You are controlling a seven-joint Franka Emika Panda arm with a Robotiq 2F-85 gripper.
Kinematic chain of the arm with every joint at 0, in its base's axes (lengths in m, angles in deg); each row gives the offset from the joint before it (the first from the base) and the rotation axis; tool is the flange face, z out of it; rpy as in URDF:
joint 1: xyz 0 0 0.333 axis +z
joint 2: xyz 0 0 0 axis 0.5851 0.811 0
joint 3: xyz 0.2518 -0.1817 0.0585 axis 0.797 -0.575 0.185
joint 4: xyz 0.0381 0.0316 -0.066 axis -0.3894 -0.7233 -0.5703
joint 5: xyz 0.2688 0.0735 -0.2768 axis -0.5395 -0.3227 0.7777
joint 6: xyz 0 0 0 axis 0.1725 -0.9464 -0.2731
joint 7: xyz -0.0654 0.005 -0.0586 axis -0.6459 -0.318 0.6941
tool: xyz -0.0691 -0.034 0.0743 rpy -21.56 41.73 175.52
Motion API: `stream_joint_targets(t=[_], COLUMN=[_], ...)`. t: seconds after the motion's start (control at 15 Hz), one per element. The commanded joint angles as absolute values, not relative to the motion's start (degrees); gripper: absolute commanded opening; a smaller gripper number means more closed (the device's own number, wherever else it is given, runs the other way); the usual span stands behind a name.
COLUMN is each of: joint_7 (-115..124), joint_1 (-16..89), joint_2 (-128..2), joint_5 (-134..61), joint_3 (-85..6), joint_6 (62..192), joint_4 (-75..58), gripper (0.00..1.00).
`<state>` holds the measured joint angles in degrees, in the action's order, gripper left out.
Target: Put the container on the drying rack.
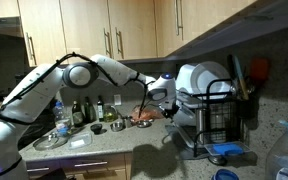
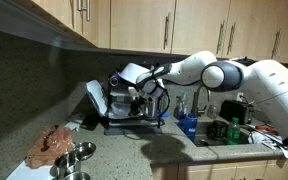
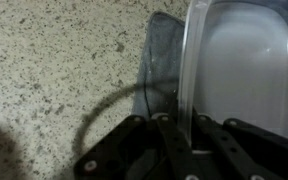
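Note:
The container in my gripper only reaches the rack's edge, so next I should gently move it outward over the black wire drying rack's near side before I release its rim.
My gripper is shut on the rim of a clear plastic container, whose wall runs up between the fingers in the wrist view. Under it lie the speckled countertop, a grey drying mat and the shadow of a cable. In both exterior views the gripper holds the container close against the side of the black wire drying rack. The rack holds white dishes.
Bottles and a black toaster stand by the sink. A pinkish-orange plastic bag and metal bowls lie beside the rack. A blue bottle stands on its other side. Wall cabinets hang low overhead.

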<state>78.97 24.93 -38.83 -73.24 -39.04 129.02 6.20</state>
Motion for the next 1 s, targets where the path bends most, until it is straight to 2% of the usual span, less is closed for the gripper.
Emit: stream_joint_targets(t=[0.0, 0.07, 0.13, 0.93], joint_7=[79.1, 79.1, 79.1, 89.7], joint_1=[24.7, 24.7, 24.7, 26.0], joint_2=[-38.8, -38.8, -38.7, -33.7], joint_5=[-73.0, -73.0, -73.0, -66.1], joint_3=[-38.8, -38.8, -38.8, -41.3], joint_6=[128.8, 128.8, 128.8, 124.4], joint_4=[6.5, 6.5, 6.5, 15.1], gripper=[0.06, 0.06, 0.01, 0.01])
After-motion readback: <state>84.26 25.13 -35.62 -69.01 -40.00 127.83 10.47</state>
